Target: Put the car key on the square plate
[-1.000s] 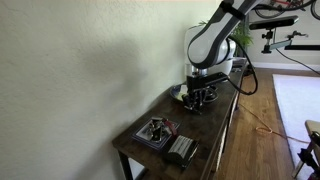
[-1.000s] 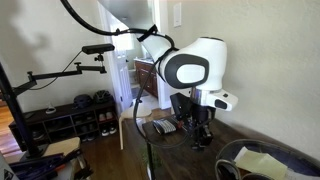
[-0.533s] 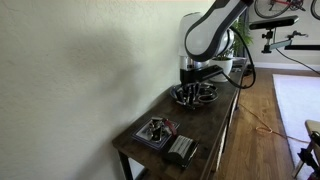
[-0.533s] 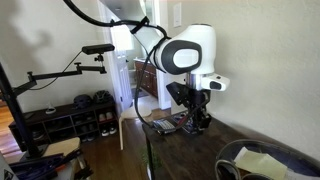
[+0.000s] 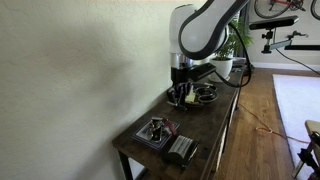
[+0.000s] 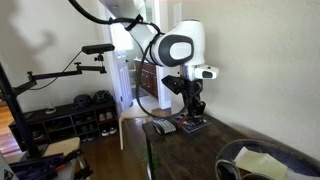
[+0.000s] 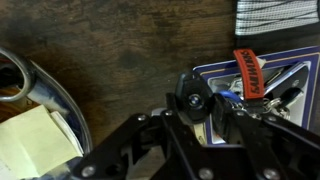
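I should next move my gripper toward the right in the wrist view and release over the plate's middle (image 7: 272, 97), because the car key (image 7: 192, 98) hangs only at the square plate's edge.
My gripper (image 7: 196, 108) is shut on the car key (image 7: 192, 98), a black fob with a round blue-and-white badge, held between the fingers. In the wrist view the key hangs over the near-left edge of the square plate (image 7: 222, 78), which is pale with a dark blue rim. A key bunch with a red tag (image 7: 247, 72) lies on the plate. In both exterior views the gripper (image 5: 180, 96) (image 6: 195, 107) is above the table, between the round dish and the square plate (image 5: 148, 142) (image 6: 196, 127).
A round dish with a yellowish centre (image 7: 35, 118) (image 6: 255, 160) stands at the table's other end. A dark ridged box (image 5: 181, 150) (image 7: 275, 15) lies beside the square plate. The wall runs along one long side of the narrow wooden table (image 5: 205, 125).
The arm has moved away from the round dish and along the table towards the square plate, with the key in the gripper.
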